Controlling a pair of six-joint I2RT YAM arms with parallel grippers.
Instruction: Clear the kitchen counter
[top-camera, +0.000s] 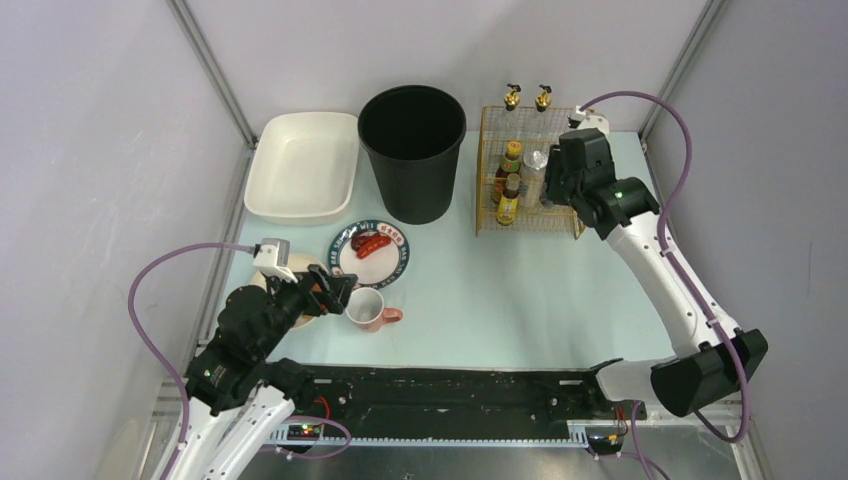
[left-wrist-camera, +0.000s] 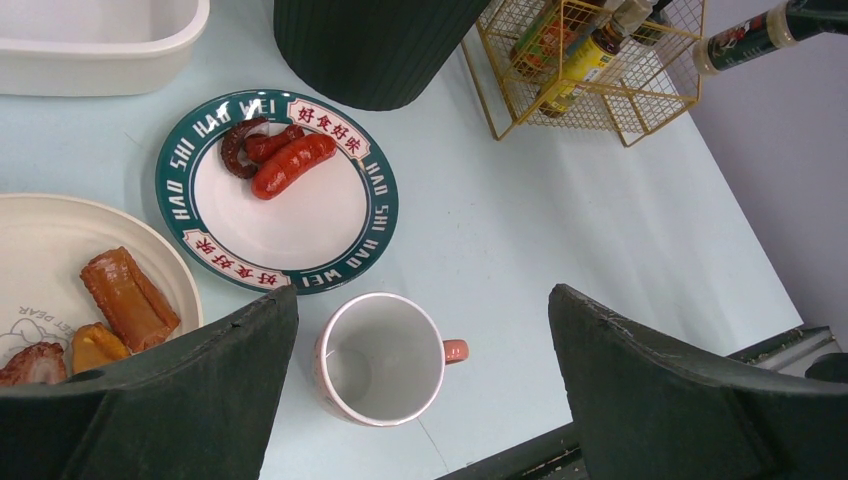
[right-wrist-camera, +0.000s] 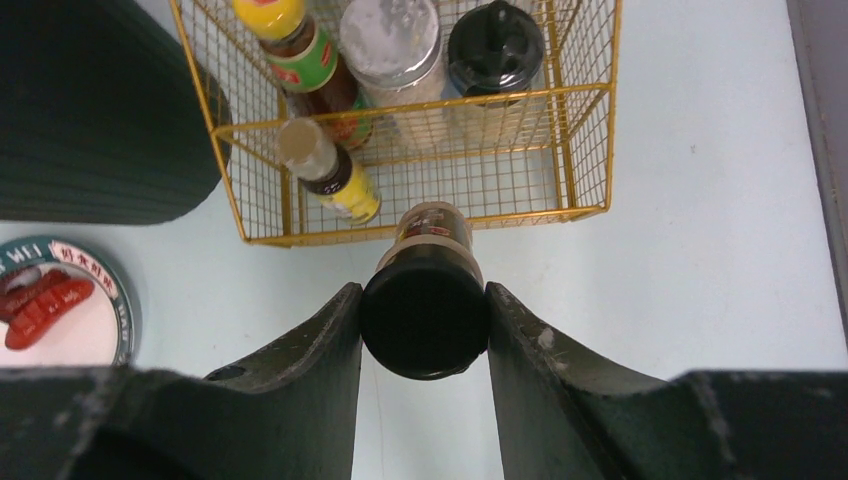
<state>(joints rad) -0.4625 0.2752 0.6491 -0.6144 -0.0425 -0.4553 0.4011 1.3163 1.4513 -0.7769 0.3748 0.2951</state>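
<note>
My right gripper lowers the black-capped bottle into the rack's near row (top-camera: 542, 216) (right-wrist-camera: 466, 187) next, as there is space there beside the yellow-labelled bottle.
The pale mint-green kitchen counter (top-camera: 500, 290) carries a pink mug (top-camera: 367, 309), a green-rimmed plate (top-camera: 345, 262) with red sausages (top-camera: 371, 243), and a cream plate (left-wrist-camera: 40, 240) with fried pieces. My left gripper (top-camera: 335, 290) is open and empty, hovering over the mug (left-wrist-camera: 380, 358), which stands upright between the fingers in the left wrist view. My right gripper (top-camera: 553, 190) is shut on a black-capped bottle (right-wrist-camera: 424, 318). It holds the bottle just in front of the gold wire rack (right-wrist-camera: 590, 150), at the rack's near side.
A black bin (top-camera: 412, 150) stands at the back centre with a white tray (top-camera: 303, 165) to its left. The rack (top-camera: 485, 170) holds several sauce bottles. A black rail (top-camera: 450, 390) runs along the front edge. Grey walls close in the sides.
</note>
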